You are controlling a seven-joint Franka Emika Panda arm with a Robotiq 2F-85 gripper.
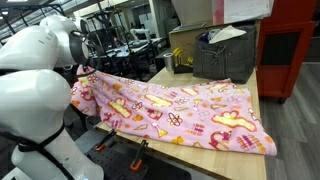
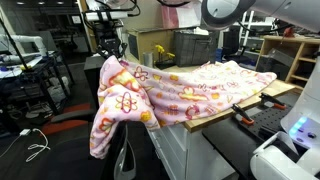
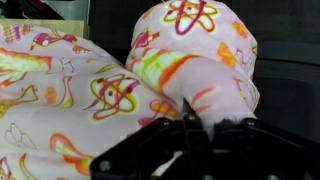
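Much of the blanket still lies across the table, so my gripper needs to rise first to get the pinched fold farther past the table's end before opening.
A pink blanket [image 1: 180, 110] printed with yellow and orange cartoon shapes covers the wooden table [image 1: 215, 162] in both exterior views. One end of the blanket [image 2: 120, 105] hangs down over the table's end. My gripper [image 2: 108, 47] stands above that end, shut on a raised fold of the cloth. In the wrist view the black gripper [image 3: 190, 112] comes in from the bottom, its jaws pinched on a bunched hump of the blanket [image 3: 195, 50]. The rest of the cloth lies flat to the left. The white arm [image 1: 40, 80] fills the left of an exterior view and hides the gripper there.
A grey crate [image 1: 225, 55] and a cardboard box [image 1: 190, 40] stand at the table's far end beside a yellow object [image 2: 163, 50]. Orange clamps [image 1: 115, 135] grip the table's edge. A red cabinet [image 1: 285, 50] stands beyond. Cables [image 2: 35, 140] lie on the floor.
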